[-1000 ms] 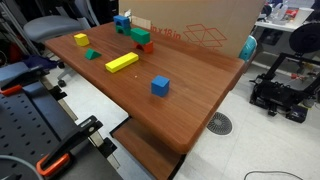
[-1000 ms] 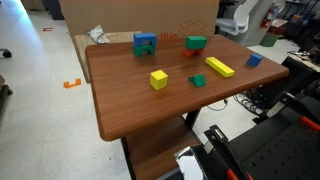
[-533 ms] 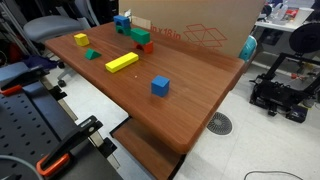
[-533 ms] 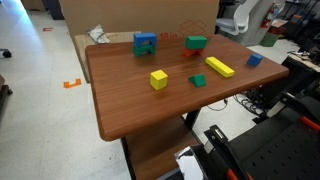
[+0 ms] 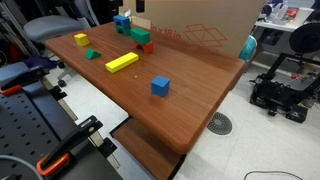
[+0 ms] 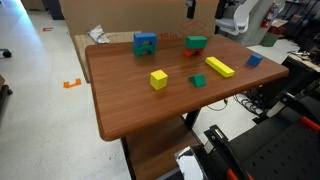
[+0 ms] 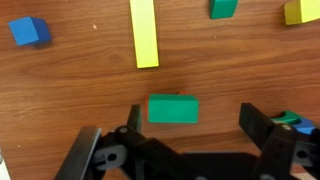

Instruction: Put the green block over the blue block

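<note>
Next, my gripper moves down and a little outward around the ends of the green block (image 5: 140, 35) (image 7: 173, 109) on the red block and closes. The green block already shows between my open fingers but well below.
The green block (image 7: 173, 109) lies on a red arch-shaped piece in the middle back of the table; it shows in both exterior views (image 5: 139, 35) (image 6: 196, 42). My gripper (image 7: 195, 125) is open and empty, high above it; the block sits just inside one finger. The gripper's tips barely show at the top edge of both exterior views (image 5: 140, 5) (image 6: 190, 8). The blue block (image 5: 122, 21) (image 6: 145, 43), which lies on a small green piece, stands at the table's back corner. In the wrist view only a bit of it (image 7: 291, 120) shows behind the other finger.
A long yellow block (image 7: 144, 33) (image 5: 121, 62), a plain blue cube (image 7: 29, 30) (image 5: 160, 87), a small green piece (image 7: 223, 8) (image 6: 198, 80) and a yellow cube (image 7: 302, 10) (image 6: 158, 78) lie on the wooden table (image 5: 200, 75). A cardboard box (image 5: 200, 25) stands behind it.
The blocks have not moved. The gripper's tips have come into view at the top edge of both exterior views.
</note>
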Robot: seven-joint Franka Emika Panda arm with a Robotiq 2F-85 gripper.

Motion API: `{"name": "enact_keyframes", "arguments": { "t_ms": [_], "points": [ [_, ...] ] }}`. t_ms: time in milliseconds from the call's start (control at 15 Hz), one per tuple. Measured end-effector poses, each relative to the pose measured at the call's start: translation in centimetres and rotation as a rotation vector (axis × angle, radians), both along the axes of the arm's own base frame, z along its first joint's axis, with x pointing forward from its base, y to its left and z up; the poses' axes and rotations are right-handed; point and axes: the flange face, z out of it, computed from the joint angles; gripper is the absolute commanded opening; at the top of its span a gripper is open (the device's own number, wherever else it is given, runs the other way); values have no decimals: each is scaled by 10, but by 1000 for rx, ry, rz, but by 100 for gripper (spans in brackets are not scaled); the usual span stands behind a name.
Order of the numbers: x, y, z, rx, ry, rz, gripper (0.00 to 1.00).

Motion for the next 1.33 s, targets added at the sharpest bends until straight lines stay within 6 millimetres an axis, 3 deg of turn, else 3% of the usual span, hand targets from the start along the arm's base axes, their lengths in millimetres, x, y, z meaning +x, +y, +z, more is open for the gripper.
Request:
{"name": "enact_keyframes", "arguments": {
  "t_ms": [600,1333],
  "points": [
    [25,-4,-34,-1,20,-6,100],
    [29,3,-62,-21,50,24,100]
  ]
}}
